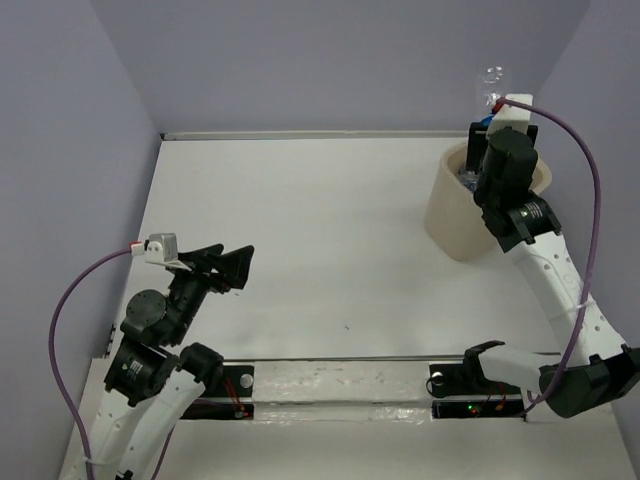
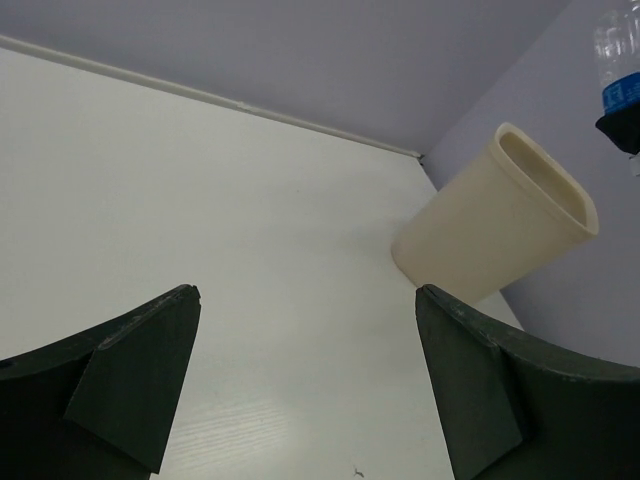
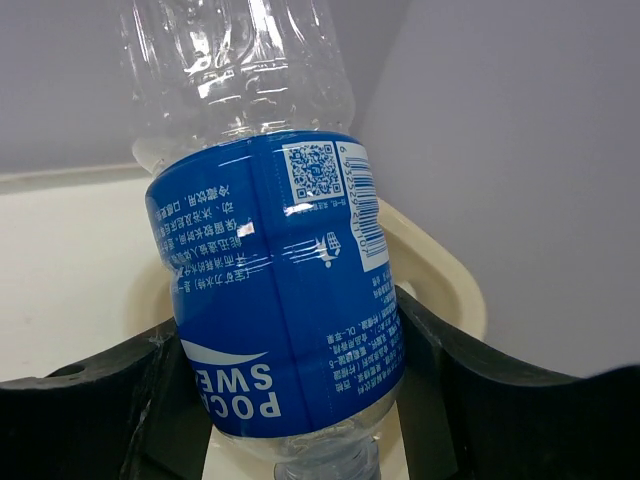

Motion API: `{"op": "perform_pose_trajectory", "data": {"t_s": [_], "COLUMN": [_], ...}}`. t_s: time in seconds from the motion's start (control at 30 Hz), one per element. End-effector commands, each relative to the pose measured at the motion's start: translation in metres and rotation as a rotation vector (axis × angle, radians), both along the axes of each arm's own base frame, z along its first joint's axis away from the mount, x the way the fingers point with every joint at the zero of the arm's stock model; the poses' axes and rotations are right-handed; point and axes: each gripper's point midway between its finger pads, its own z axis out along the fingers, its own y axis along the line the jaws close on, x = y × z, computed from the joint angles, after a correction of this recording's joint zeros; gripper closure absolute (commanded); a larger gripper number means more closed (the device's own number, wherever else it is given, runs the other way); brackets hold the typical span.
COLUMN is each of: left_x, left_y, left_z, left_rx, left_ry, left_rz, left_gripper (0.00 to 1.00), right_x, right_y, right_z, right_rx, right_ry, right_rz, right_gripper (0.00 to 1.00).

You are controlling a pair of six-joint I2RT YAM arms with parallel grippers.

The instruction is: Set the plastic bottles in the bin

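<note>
The beige bin's opening [image 1: 474,173] [image 3: 415,277] is the next place for my right gripper, which should move lower and then tilt down over it.
My right gripper [image 1: 489,122] is shut on a clear plastic bottle [image 1: 491,85] with a blue label. It holds the bottle neck down over the beige bin [image 1: 450,215] at the far right. In the right wrist view the bottle [image 3: 280,300] sits between my fingers [image 3: 450,380], with the bin's rim [image 3: 452,270] right behind it. Something clear and blue [image 1: 467,180] shows inside the bin. My left gripper [image 1: 230,263] is open and empty above the table at the near left. Its wrist view shows the bin [image 2: 490,225] and the held bottle [image 2: 620,60] far off.
Lilac walls close the table in on the left, the back and the right. A shiny tape strip [image 1: 330,385] runs along the near edge between the arm bases. Purple cables [image 1: 590,200] loop from both wrists.
</note>
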Motion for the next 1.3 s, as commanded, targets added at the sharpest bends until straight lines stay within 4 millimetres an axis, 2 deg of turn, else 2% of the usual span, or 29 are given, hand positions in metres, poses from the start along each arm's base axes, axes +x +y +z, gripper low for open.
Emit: {"op": "perform_pose_trajectory", "data": {"t_s": [0.0,0.03,0.13,0.2,0.27,0.3,0.4,0.5,0.6,0.7,0.73,0.83,1.0,1.27], "left_x": [-0.007,-0.009,-0.013,-0.015,-0.016,-0.017,-0.018,-0.019,-0.020,-0.019,-0.019,-0.019,-0.017,-0.016], "left_y": [-0.010,-0.011,-0.008,-0.008,-0.009,-0.010,-0.011,-0.011,-0.011,-0.012,-0.012,-0.012,-0.013,-0.013], "left_z": [0.022,0.023,0.025,0.026,0.026,0.027,0.026,0.027,0.027,0.026,0.027,0.026,0.024,0.023], "left_rx": [-0.006,-0.010,-0.021,-0.026,-0.028,-0.029,-0.029,-0.033,-0.033,-0.033,-0.033,-0.033,-0.030,-0.029], "left_ry": [-0.094,-0.099,-0.108,-0.110,-0.113,-0.114,-0.112,-0.119,-0.119,-0.114,-0.114,-0.111,-0.103,-0.097], "left_rz": [-0.071,-0.077,-0.074,-0.076,-0.083,-0.088,-0.095,-0.098,-0.100,-0.102,-0.102,-0.100,-0.101,-0.099], "left_gripper": [0.02,0.02,0.02,0.02,0.02,0.02,0.02,0.02,0.02,0.02,0.02,0.02,0.02,0.02], "right_x": [-0.006,-0.006,-0.003,0.006,0.014,0.019,0.021,0.016,0.007,0.001,-0.001,-0.006,-0.011,-0.030], "right_y": [-0.040,-0.043,-0.054,-0.051,-0.058,-0.052,-0.056,-0.053,-0.050,-0.052,-0.053,-0.056,-0.060,-0.059], "right_z": [-0.040,-0.051,-0.068,-0.078,-0.082,-0.091,-0.097,-0.100,-0.097,-0.097,-0.098,-0.092,-0.080,-0.038], "right_rx": [-0.010,-0.013,0.039,0.090,0.120,0.139,0.177,0.222,0.255,0.265,0.268,0.271,0.262,0.284], "right_ry": [0.165,0.193,0.217,0.232,0.227,0.246,0.252,0.243,0.228,0.229,0.228,0.207,0.175,0.060], "right_rz": [-0.108,-0.112,-0.119,-0.075,-0.072,-0.049,-0.072,-0.073,-0.065,-0.084,-0.094,-0.109,-0.118,-0.089], "right_gripper": [0.75,0.74,0.71,0.68,0.68,0.68,0.68,0.68,0.64,0.52,0.36,0.11,0.09,0.13]}}
